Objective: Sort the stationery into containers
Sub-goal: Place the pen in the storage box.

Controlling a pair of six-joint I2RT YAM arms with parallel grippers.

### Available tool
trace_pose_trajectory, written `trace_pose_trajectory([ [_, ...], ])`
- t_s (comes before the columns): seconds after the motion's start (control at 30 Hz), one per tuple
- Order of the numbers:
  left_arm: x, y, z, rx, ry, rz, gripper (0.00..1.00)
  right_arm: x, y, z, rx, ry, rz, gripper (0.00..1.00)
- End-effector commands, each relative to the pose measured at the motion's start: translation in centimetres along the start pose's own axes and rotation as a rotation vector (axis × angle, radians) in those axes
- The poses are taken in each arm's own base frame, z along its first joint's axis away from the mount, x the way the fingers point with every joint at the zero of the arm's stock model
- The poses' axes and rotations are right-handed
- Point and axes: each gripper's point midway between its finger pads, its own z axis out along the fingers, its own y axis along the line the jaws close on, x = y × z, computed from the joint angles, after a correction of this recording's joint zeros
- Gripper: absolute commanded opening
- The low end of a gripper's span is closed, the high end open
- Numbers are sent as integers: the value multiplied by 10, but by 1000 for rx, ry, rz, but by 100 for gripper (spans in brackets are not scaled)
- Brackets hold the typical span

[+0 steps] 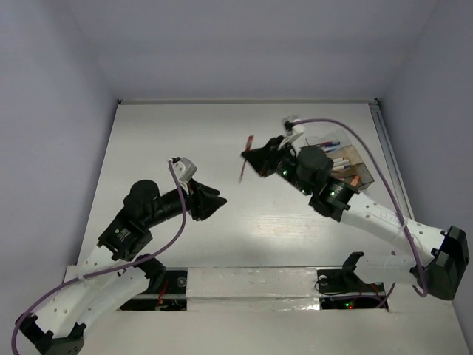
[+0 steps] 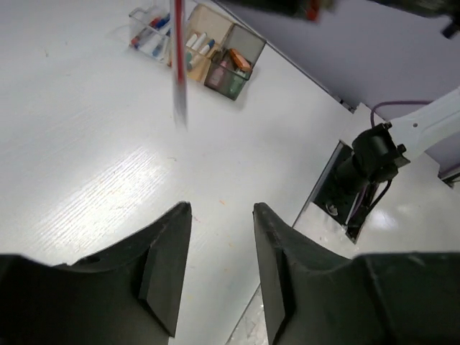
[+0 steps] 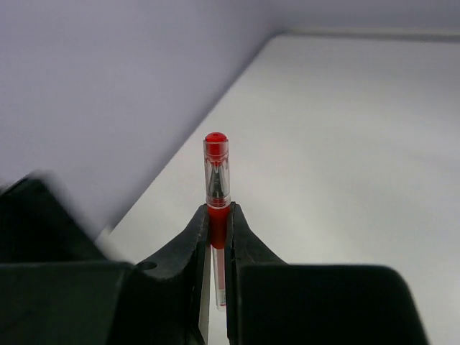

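Observation:
My right gripper will next swing across, lower over the far clear section of the organiser box, where other pens already lie, and release the red pen.
My right gripper [image 3: 218, 215] is shut on a red pen [image 3: 217, 172] with a clear cap and holds it above the table. In the top view the pen [image 1: 246, 159] sticks out of the right gripper [image 1: 251, 157] left of the organiser box [image 1: 356, 166]. The clear divided box holds several pens and markers; it also shows in the left wrist view [image 2: 198, 43], with the hanging red pen [image 2: 177, 65] blurred in front of it. My left gripper [image 2: 221, 212] is open and empty over the bare table, seen in the top view [image 1: 220, 202] at left of centre.
White walls close the table on three sides. A metal rail [image 1: 386, 140] runs along the right edge. Slots with cables [image 2: 356, 194] lie in the near strip by the arm bases.

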Motion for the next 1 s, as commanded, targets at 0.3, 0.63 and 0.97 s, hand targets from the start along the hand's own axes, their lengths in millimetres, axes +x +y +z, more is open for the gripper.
trace_pose_trajectory([
  [0.3, -11, 12, -20, -98, -127, 18, 90, -100, -299, -97, 835, -517, 194, 0],
  [0.63, -24, 23, -42, -198, -238, 14, 99, -96, -414, -107, 1103, -558, 282, 0],
  [0.97, -23, 26, -40, -212, -232, 13, 99, -69, -451, -98, 1166, -546, 328, 0],
])
